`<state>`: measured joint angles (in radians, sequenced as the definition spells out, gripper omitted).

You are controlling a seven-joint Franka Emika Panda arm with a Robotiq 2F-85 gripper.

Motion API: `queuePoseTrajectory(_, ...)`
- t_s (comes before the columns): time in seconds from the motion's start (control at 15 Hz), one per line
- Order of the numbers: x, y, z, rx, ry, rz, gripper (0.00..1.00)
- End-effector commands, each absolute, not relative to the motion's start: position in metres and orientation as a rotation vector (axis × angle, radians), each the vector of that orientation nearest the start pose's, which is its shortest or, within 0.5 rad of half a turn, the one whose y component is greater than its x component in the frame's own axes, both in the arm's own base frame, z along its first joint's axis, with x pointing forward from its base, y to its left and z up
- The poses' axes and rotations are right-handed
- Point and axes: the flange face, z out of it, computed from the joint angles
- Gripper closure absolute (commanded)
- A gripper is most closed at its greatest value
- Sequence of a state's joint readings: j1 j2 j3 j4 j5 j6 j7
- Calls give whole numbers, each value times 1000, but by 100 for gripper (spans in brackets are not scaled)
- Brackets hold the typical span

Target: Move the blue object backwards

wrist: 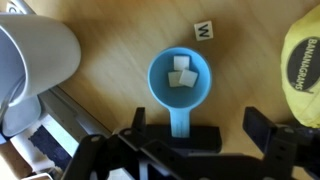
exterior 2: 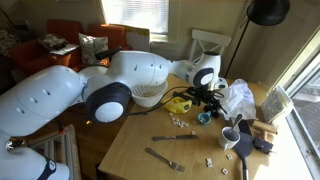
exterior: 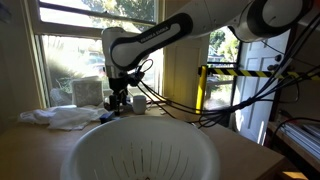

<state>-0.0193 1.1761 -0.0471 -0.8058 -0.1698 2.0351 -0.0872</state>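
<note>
My gripper moves down and slightly toward the right in the wrist view onto the cup's pouch-side rim (exterior 2: 200,117) (wrist: 208,87) next. It closes there, as its fingers still hover above.
The blue object is a small blue scoop-like cup (wrist: 180,80) holding a few white cubes. It rests on the wooden table (wrist: 110,30), with its handle pointing toward my gripper. My gripper (wrist: 196,125) is open and hovers just above it, one finger on each side of the handle and not touching it. In an exterior view the blue cup (exterior 2: 204,117) shows under the gripper (exterior 2: 210,100). In an exterior view the gripper (exterior: 120,100) hangs low over the table near the window, and the cup is hidden there.
A white mug (wrist: 35,60) stands to the right of the cup, and a yellow Bananagrams pouch (wrist: 300,70) lies to the left. A letter tile (wrist: 204,30) lies beyond. A large white bowl (exterior: 140,155), crumpled cloth (exterior: 60,117) and cutlery (exterior 2: 165,158) also share the table.
</note>
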Motion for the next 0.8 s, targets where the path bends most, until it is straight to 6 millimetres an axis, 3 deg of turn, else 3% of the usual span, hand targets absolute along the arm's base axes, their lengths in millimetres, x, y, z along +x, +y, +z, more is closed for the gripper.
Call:
queuePoseTrajectory(0.0,795,-63,190,-3240,-166,30,0)
queuePoseTrajectory(0.4,797,-70,176,-3152,-248,-46,0)
queuePoseTrajectory(0.73,796,-60,171,-3069,-500,-57,0)
